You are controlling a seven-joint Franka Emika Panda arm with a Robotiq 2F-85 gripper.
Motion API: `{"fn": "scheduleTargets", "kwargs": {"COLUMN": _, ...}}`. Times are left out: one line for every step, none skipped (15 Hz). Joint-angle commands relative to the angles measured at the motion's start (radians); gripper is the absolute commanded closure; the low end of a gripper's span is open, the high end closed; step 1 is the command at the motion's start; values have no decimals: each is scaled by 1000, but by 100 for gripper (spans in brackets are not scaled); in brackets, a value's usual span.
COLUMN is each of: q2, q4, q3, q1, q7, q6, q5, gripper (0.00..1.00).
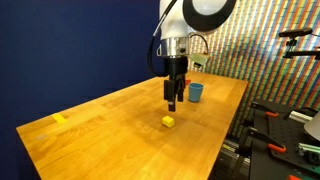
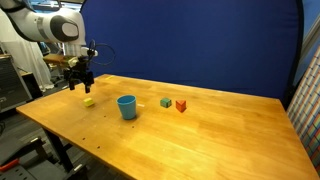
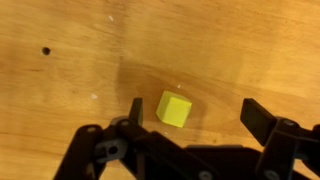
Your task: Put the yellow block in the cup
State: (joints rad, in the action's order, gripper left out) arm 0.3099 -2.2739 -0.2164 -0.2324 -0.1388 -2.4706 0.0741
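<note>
The block is below my gripper, and its sides are at an angle to the open fingers. My gripper should turn to match the sides of the yellow block (image 1: 168, 121) (image 3: 173, 109) and lower around them.
The yellow block (image 1: 168, 121) is a small bright cube lying on the wooden table; it also shows in an exterior view (image 2: 89, 101) and in the wrist view (image 3: 174, 108). My gripper (image 1: 172, 99) hangs above it, open and empty, also seen in an exterior view (image 2: 82, 84). In the wrist view the block lies between the spread fingers (image 3: 195, 112), closer to the left finger. The light-blue cup (image 1: 195, 92) stands upright farther along the table; it shows in the exterior view (image 2: 127, 106), to the right of the block.
A green block (image 2: 166, 102) and a red block (image 2: 181, 105) lie beyond the cup. A flat yellow piece (image 1: 60, 118) lies near the far table edge. Equipment stands beside the table (image 1: 285, 125). A blue curtain is behind.
</note>
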Motion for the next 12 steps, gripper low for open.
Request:
{"fn": "scheduleTargets", "kwargs": {"q2": 168, "q4": 157, "q3": 30, "q1": -61, "q7": -74, "q6": -60, "q5": -68, "gripper": 0}}
{"fn": "scheduleTargets", "kwargs": {"q2": 196, "q4": 178, "q3": 41, "q1": -80, "q7": -104, "q6": -88, "q5": -74, "gripper": 0}}
{"fn": "scheduleTargets", "kwargs": {"q2": 215, "q4": 197, "q3": 58, "q1": -99, "q7": -134, "q6": -104, "q5": -82, "gripper": 0}}
{"fn": "scheduleTargets", "kwargs": {"q2": 230, "q4": 207, "q3": 80, "q1": -120, "q7": -162, "q6": -126, "q5": -103, "gripper": 0}}
{"fn": "scheduleTargets", "kwargs": {"q2": 235, "q4": 212, "q3": 105, "q1": -141, "q7": -193, "q6": -140, "q5": -123, "gripper": 0}}
{"fn": "scheduleTargets", "kwargs": {"q2": 237, "q4": 217, "q3": 131, "q1": -162, "q7": -223, "q6": -147, "q5": -143, "gripper": 0}}
{"fn": "scheduleTargets", "kwargs": {"q2": 236, "q4": 216, "q3": 154, "q1": -177, "q7": -253, "q6": -157, "q5": -160, "gripper": 0}}
{"fn": "scheduleTargets", "kwargs": {"q2": 224, "q4": 206, "q3": 183, "q1": -200, "q7": -295, "q6": -161, "q5": -182, "gripper": 0}}
{"fn": "scheduleTargets", "kwargs": {"q2": 218, "q4": 199, "q3": 207, "q1": -218, "q7": -332, "q6": -164, "q5": -202, "gripper": 0}}
{"fn": "scheduleTargets", "kwargs": {"q2": 209, "q4": 192, "q3": 226, "q1": -235, "q7": -376, "q6": -157, "q5": -212, "gripper": 0}}
{"fn": "scheduleTargets", "kwargs": {"q2": 204, "q4": 183, "q3": 237, "q1": -246, "q7": -409, "q6": -155, "q5": -220, "gripper": 0}}
{"fn": "scheduleTargets", "kwargs": {"q2": 203, "q4": 181, "q3": 247, "q1": -252, "q7": -438, "q6": -145, "q5": -221, "gripper": 0}}
